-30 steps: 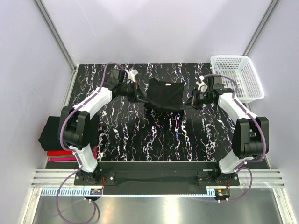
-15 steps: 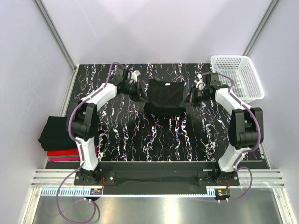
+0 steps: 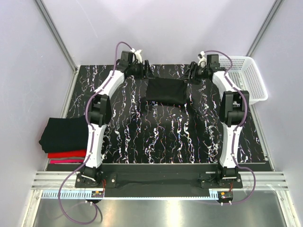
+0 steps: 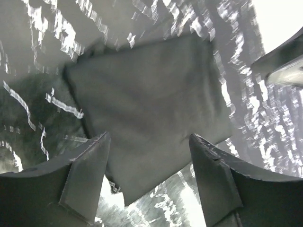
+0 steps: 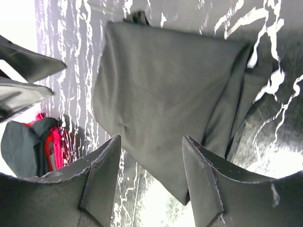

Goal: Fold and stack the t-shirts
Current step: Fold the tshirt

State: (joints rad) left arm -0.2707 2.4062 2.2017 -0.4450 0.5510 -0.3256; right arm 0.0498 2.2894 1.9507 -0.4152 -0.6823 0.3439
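My left gripper lowers onto the folded black t-shirt's side edge facing the stack (image 3: 147,91) (image 4: 112,173) next, as that edge lies below its open fingers.
A black t-shirt (image 3: 165,91) lies folded into a rectangle at the far middle of the marbled table (image 3: 156,137). My left gripper (image 3: 147,71) hovers just beyond its far left corner, and my right gripper (image 3: 189,74) just beyond its far right corner. Both are open and hold nothing. In the left wrist view the folded shirt (image 4: 147,104) lies flat beyond the spread fingers (image 4: 87,177) of the left gripper (image 4: 149,158). The right wrist view shows the same shirt (image 5: 165,94) beyond the right gripper (image 5: 151,161). A stack of folded t-shirts (image 3: 64,135), black over red (image 3: 66,154) and pink, sits at the table's left edge.
A white mesh basket (image 3: 242,78) stands at the far right corner, close to the right arm. Both arms are stretched out toward the table's far edge. Side walls and metal posts enclose the table.
Both grippers carried the shirt's near edge toward the far side, folding it over, then opened and let go. The shirt is now a shorter rectangle.
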